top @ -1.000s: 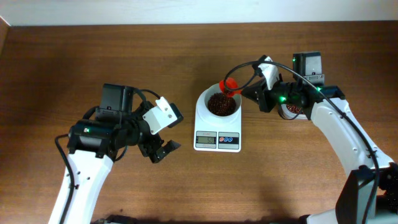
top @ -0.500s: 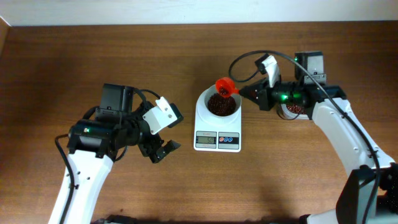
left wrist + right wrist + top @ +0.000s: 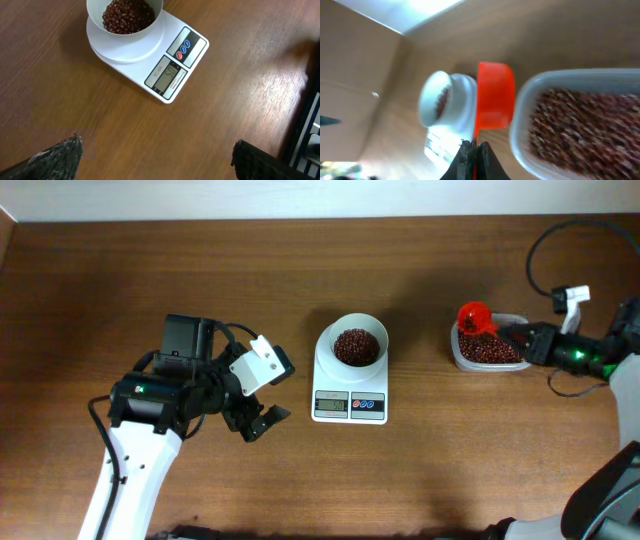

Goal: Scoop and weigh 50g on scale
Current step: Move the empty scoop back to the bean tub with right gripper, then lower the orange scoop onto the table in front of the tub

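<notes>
Next, the right gripper moves back from the tub (image 3: 488,352) and down to bare wood beside the scale and releases the scoop, as the display shows the asked weight.
The white scale (image 3: 349,402) stands mid-table and carries a white bowl (image 3: 358,345) of red-brown beans. In the left wrist view the scale (image 3: 192,55) shows its display and its blue and red buttons, with the bowl (image 3: 125,15) at the top edge. My right gripper (image 3: 512,335) is shut on the handle of a red scoop (image 3: 473,317). The scoop hangs at the left end of the clear bean tub (image 3: 488,352). The blurred right wrist view shows the scoop (image 3: 495,95) between bowl (image 3: 437,102) and tub (image 3: 580,120). My left gripper (image 3: 262,420) hangs open and empty over bare wood, left of the scale.
The wooden table's far edge meets a pale wall at the top of the overhead view. A cable loops above my right arm (image 3: 545,240). Bare wood lies between scale and tub, and in front of the scale.
My right arm has swung right, carrying the red scoop from over the bowl on the scale to the bean tub. The left arm has not moved.
</notes>
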### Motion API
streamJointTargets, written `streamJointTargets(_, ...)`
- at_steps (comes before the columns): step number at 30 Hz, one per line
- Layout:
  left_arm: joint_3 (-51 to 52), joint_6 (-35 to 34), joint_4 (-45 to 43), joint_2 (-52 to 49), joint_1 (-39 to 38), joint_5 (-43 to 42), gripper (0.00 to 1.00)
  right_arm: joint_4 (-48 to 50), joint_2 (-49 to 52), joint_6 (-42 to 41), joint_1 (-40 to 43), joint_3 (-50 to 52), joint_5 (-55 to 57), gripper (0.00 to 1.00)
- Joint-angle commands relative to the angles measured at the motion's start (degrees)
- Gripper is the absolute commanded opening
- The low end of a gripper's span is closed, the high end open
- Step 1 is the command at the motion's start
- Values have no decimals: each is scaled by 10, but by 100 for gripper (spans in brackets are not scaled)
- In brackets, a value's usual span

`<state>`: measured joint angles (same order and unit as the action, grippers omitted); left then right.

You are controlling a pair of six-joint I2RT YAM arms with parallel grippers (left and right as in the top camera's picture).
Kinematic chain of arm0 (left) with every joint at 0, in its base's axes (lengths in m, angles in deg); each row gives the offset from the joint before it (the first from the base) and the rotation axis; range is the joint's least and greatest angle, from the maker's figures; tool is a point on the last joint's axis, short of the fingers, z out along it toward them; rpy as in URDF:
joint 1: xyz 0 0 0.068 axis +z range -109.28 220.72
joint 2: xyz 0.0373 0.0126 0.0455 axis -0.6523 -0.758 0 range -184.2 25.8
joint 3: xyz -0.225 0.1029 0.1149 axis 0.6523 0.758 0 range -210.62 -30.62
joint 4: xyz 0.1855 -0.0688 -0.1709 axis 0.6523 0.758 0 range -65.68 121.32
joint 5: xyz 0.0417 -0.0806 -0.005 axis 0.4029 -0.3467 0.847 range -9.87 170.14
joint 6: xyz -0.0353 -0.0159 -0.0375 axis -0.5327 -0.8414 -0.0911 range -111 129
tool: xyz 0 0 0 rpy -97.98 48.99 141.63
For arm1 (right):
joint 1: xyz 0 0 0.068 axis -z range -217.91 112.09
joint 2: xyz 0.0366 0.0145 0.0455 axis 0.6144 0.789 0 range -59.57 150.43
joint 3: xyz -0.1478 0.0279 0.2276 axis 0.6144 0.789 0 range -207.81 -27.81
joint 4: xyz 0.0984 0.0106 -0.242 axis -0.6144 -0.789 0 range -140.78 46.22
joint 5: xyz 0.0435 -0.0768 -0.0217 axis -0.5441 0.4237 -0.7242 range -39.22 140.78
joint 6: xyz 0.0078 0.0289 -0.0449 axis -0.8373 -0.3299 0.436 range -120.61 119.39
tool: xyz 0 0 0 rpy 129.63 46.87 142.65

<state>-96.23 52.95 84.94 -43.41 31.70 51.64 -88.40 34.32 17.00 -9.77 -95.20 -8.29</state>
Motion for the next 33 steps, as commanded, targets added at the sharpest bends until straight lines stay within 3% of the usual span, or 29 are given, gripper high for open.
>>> streamJointTargets(1, -11, 3, -1, 7, 3, -2, 99, -6, -14, 35, 0, -5, 92, 4)
streamJointTargets(7, -11, 3, -1, 7, 3, -2, 99, -5, -87, 34, -12, -5, 264, 4)
streamJointTargets(15, -11, 3, -1, 7, 3, -2, 99, 12, -118, -2, -221, -4, 644, 4)
streamJointTargets(19, -11, 3, -1, 7, 3, -2, 99, 15, -118, -21, -281, -4, 751, 4)
streamJointTargets(21, -11, 3, -1, 7, 3, -2, 99, 19, -122, -56, -285, -8, 745, 4)
streamJointTargets(24, -11, 3, -1, 7, 3, -2, 99, -13, -175, -73, -273, -31, 603, 4)
streamJointTargets(29, -11, 3, -1, 7, 3, -2, 99, -164, -364, -92, -178, -47, 469, 4)
streamJointTargets(33, -11, 3, -1, 7, 3, -2, 99, -289, -457, -108, -133, -32, 400, 4)
